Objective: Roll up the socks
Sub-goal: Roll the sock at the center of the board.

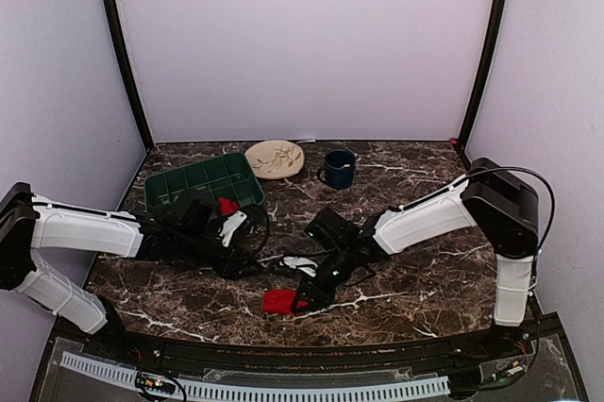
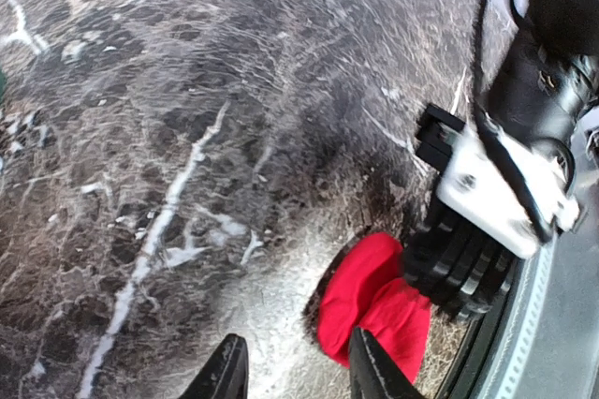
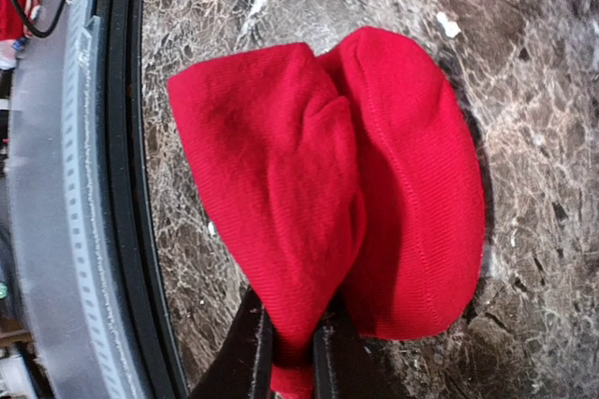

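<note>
My left gripper is going to move down and to its right in the top view next, onto the red bundle's end (image 1: 271,302) (image 2: 391,338) that my right gripper leaves free.
One of the socks (image 1: 280,302) lies as a bright red rolled bundle on the marble table near the front edge. My right gripper (image 1: 304,296) is shut on a fold of it, and the right wrist view shows the fingers (image 3: 253,352) pinching the red fabric (image 3: 318,184). My left gripper (image 1: 267,273) hovers just left of the bundle, open, with the bundle's edge showing between its fingertips (image 2: 227,373). Its right finger sits in front of the bundle's edge (image 2: 370,301). A second red sock bundle (image 1: 227,206) shows by the green basket's front rim, behind the left wrist.
A green basket (image 1: 179,185) stands at the back left. A cream plate (image 1: 275,159) and a dark blue mug (image 1: 339,169) sit at the back centre. The table's black front rail (image 3: 122,184) runs close beside the held sock.
</note>
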Robot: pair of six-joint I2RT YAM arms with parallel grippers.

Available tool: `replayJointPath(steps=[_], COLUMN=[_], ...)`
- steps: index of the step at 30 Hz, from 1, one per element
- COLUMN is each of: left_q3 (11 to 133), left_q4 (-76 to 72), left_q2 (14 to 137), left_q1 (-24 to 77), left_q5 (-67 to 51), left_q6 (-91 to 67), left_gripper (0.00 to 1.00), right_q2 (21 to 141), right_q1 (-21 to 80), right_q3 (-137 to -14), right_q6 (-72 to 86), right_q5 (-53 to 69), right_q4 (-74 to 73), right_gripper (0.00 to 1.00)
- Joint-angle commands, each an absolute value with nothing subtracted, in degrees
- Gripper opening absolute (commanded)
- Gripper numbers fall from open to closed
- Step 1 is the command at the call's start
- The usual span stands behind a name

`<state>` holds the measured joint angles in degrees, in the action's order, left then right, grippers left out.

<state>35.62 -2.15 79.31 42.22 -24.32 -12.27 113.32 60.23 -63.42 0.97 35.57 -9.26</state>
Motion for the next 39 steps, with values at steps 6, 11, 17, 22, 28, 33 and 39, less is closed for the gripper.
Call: replayJointPath(steps=[6,11,17,22,28,33,39], left_q3=[36.3,35.0,34.6,36.7,37.9,38.8,39.5], left_q4=[-1.3,-2.8,-3.3,-0.8,0.0,1.1,2.3], left_q2=[76.9,73.7,71.5,73.0,74.9,77.1,80.5], left_q1=[51.4,53.0,57.1,62.4,68.1,71.4,73.7], left_q5=[-8.9,-7.0,-5.8,-1.8,3.3,4.8,8.9], left_q6=[-5.8,-3.7,0.7,5.8,10.5,14.6,17.1], left_gripper=[0.39,0.38,0.38,0.38,0.38,0.35,0.35], right_q2=[119.1,120.1,121.6,123.0,124.8,125.1,125.2], right_q1=[56.7,56.3,56.2,55.9,55.2,54.7,54.5], right_q3=[-65.1,-67.0,-69.4,-71.3,-72.6,-72.3,-73.0], right_q6=[6.1,6.9,8.8,10.1,12.1,13.0,12.5], right_q5=[46.7,48.4,50.9,52.1,54.0,55.2,55.5], right_q4=[-15.8,-17.2,-17.8,-19.7,-21.2,-22.1,-23.7], right_gripper=[0.00,0.00,0.00,0.00,0.00,0.00,0.00])
